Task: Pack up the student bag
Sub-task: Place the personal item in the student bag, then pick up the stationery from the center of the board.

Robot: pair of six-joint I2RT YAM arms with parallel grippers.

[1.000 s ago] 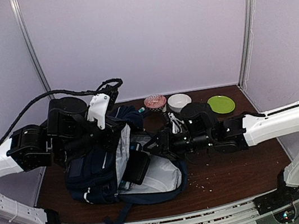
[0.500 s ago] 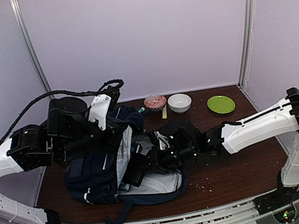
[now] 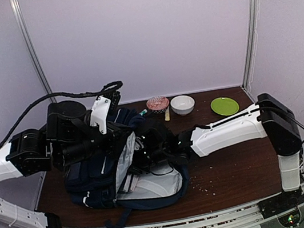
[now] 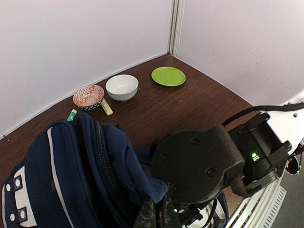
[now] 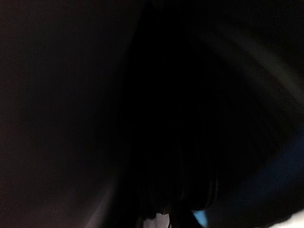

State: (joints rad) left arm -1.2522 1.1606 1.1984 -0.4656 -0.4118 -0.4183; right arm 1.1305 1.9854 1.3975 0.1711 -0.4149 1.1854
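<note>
The navy rim stands raised over the bag's opening, so my left gripper will draw it to the left and down and release it.
The student bag (image 3: pixel 93 178) is a navy backpack lying at the table's left, its mouth open to the right and showing grey lining (image 3: pixel 157 185). My left gripper (image 4: pixel 158 214) is shut on the navy fabric rim of the bag (image 4: pixel 57 166) and holds the opening up. It shows in the top view at the bag's upper edge (image 3: pixel 123 131). My right arm (image 3: pixel 224 131) reaches left into the opening, so its gripper is hidden inside. The right wrist view is almost black, and neither the jaws nor anything between them can be made out.
Along the back of the table stand a red patterned bowl (image 3: pixel 157 103), a white bowl (image 3: pixel 182 104) and a green plate (image 3: pixel 225 106). A small yellow stick (image 3: pixel 167 115) and a teal marker (image 4: pixel 71 115) lie by the bowls. Crumbs (image 3: pixel 209 186) dot the wood right of the bag.
My right arm has stretched leftward and pushed its gripper, which carried a flat dark object, deep into the bag's mouth. That object is now out of sight. The left arm has barely moved.
</note>
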